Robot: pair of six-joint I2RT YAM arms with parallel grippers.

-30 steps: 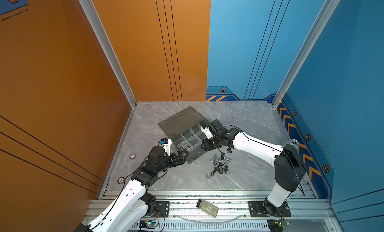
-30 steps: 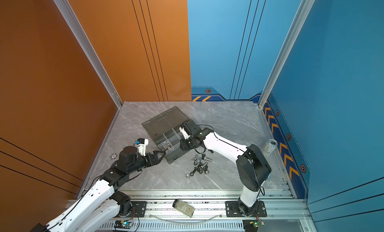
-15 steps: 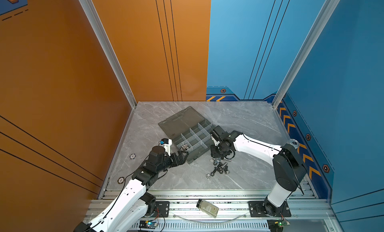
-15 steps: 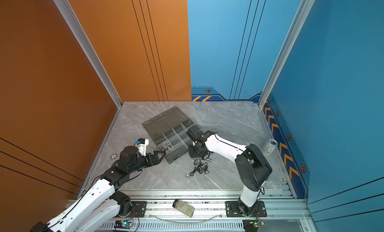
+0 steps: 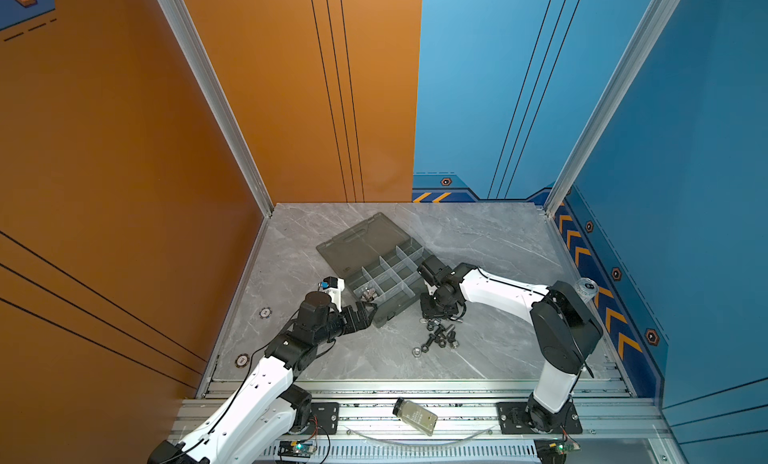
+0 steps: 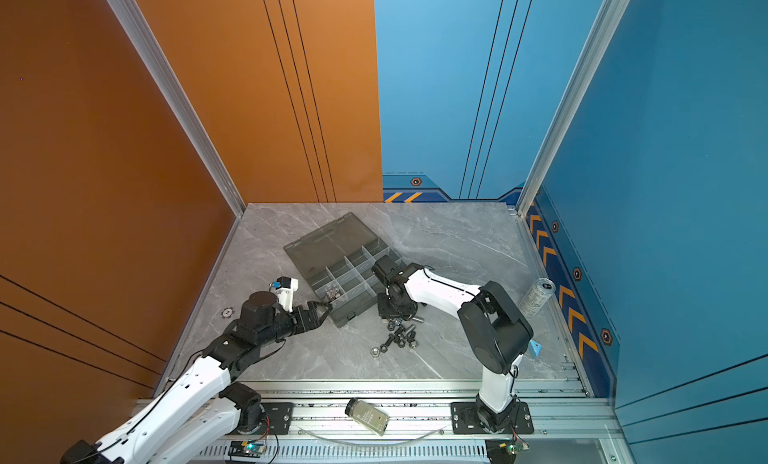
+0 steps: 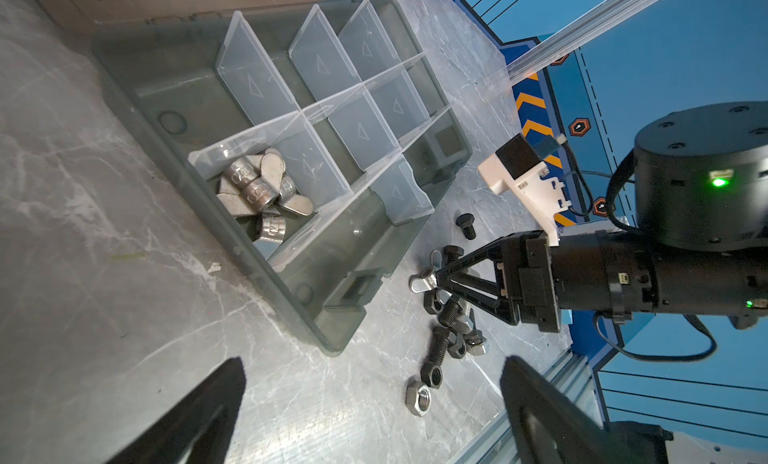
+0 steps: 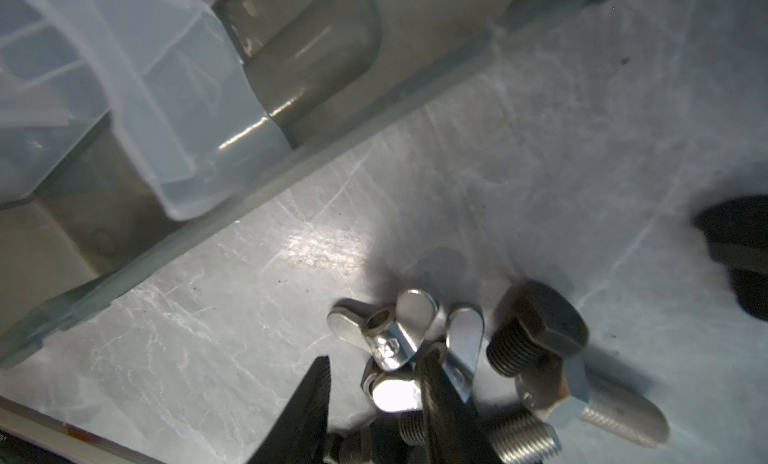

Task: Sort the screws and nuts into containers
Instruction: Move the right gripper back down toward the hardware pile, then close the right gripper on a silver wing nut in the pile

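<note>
I need to lower my right gripper toward the box next and close it around that nut's body [image 8: 388, 342]. The wing nut nearest the gripper is just below my open fingers.
The smoky-grey organiser box [image 5: 394, 312] lies open mid-table, its cells being the containers. One near cell holds several silver wing nuts [image 7: 262, 187] [image 5: 368, 293]. Right of the box lies the loose pile of screws and nuts [image 5: 438, 337] [image 6: 399, 337]. My right gripper [image 5: 432, 314] [image 8: 376, 358] points down into the pile's far end. It is open a little, its fingers either side of a shiny wing nut [image 8: 395, 395], with a gap on one side. A black bolt [image 8: 536, 329] and a silver bolt [image 8: 602, 408] lie beside it. My left gripper [image 5: 368, 308] [image 7: 372, 361] hangs wide open and empty at the box's near left corner.
The box's flat lid [image 5: 361, 241] lies open behind it. A silver hex nut [image 7: 419, 397] sits at the pile's near end, and a lone black bolt [image 7: 466, 225] lies by the box. A silver can [image 6: 538, 295] stands at the right wall. A bottle [image 5: 415, 416] lies on the front rail.
My right gripper has moved from over the box's right-hand cells down to the loose pile. The left arm has stayed still.
</note>
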